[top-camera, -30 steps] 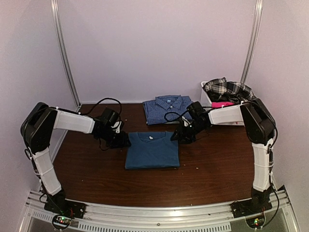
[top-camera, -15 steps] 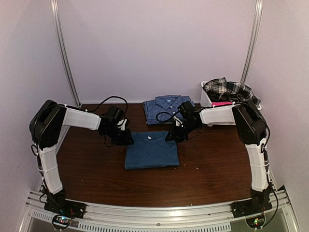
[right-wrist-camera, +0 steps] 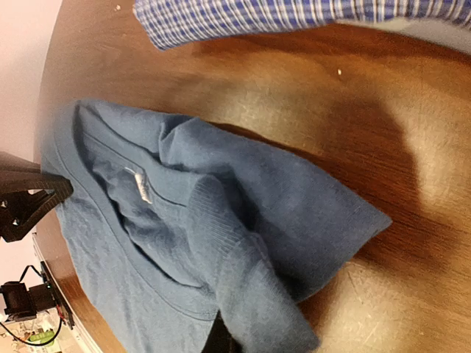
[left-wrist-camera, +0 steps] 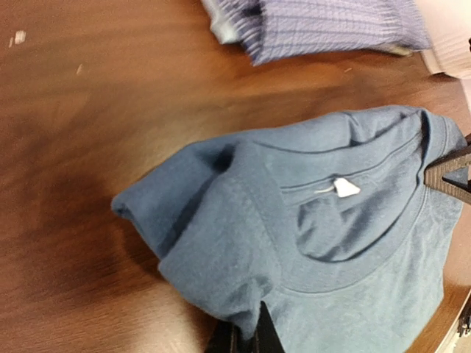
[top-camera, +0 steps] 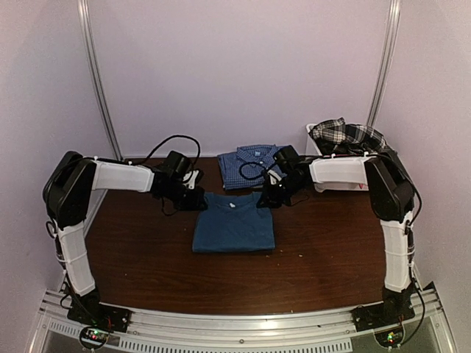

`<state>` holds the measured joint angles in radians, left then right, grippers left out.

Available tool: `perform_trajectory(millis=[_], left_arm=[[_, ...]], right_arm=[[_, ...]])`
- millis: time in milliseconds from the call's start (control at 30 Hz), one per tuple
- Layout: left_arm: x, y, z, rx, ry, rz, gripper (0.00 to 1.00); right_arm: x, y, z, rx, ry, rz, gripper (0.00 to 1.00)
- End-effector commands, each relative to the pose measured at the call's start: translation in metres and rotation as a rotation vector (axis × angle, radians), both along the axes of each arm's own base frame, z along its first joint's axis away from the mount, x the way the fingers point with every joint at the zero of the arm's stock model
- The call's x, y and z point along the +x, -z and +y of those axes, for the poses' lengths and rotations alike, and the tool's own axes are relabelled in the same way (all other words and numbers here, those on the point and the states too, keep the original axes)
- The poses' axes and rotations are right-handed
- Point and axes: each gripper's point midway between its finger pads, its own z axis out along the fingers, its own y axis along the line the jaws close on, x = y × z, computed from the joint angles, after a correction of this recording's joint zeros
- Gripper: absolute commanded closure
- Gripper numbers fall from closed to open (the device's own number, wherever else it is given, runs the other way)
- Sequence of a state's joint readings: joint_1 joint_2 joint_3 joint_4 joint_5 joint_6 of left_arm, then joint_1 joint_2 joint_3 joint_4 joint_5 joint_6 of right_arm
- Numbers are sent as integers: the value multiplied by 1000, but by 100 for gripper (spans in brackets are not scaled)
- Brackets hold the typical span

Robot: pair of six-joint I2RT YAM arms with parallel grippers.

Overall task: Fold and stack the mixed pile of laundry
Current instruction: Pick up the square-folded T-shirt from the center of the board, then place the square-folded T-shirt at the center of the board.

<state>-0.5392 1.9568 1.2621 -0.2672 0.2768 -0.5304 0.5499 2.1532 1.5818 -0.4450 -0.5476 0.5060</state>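
My right gripper lifts next and carries the T-shirt (top-camera: 234, 224) outward over the folded blue checked shirt (top-camera: 252, 157). Then it comes down to release there, since both are already folded.
A folded dark blue T-shirt (top-camera: 234, 224) lies mid-table, collar toward the back. My left gripper (top-camera: 200, 200) is shut on its far left shoulder corner, and in the left wrist view the cloth (left-wrist-camera: 309, 243) bunches up between the jaws of that gripper (left-wrist-camera: 250, 334). My right gripper (top-camera: 266, 198) is shut on the far right shoulder corner; in the right wrist view a fold of T-shirt (right-wrist-camera: 169, 243) hangs over the right gripper (right-wrist-camera: 224, 338). A black-and-white plaid shirt (top-camera: 346, 134) of the laundry pile lies heaped in the bin.
A folded blue checked shirt (top-camera: 254, 165) sits just behind the T-shirt, close to both grippers. A white plastic bin (top-camera: 313, 143) stands at the back right corner. White walls close off the back and sides of the brown table (top-camera: 140, 250).
Both grippers moved toward the back onto the T-shirt's collar-end corners and shut on them. The corners now bunch up and the shirt has shifted slightly back.
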Motion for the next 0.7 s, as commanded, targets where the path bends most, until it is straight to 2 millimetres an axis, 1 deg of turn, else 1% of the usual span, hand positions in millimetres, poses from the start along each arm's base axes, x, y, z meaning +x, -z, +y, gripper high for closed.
perform_trajectory(millis=[0, 167, 233, 333, 533, 667], left_arm=[[14, -61, -21, -64, 54, -157, 100], [18, -76, -25, -69, 62, -198, 100], [21, -85, -28, -74, 71, -223, 100], [28, -103, -33, -88, 76, -266, 100], [46, -140, -46, -121, 85, -355, 100], [61, -154, -53, -131, 75, -395, 100]], right_arm=[[17, -58, -13, -4, 26, -152, 100], [20, -78, -23, -23, 33, -203, 100], [22, -87, -28, -34, 41, -231, 100], [28, -107, -34, -46, 57, -282, 100], [49, -148, -55, -76, 98, -392, 100], [67, -172, -68, -87, 124, -446, 100]])
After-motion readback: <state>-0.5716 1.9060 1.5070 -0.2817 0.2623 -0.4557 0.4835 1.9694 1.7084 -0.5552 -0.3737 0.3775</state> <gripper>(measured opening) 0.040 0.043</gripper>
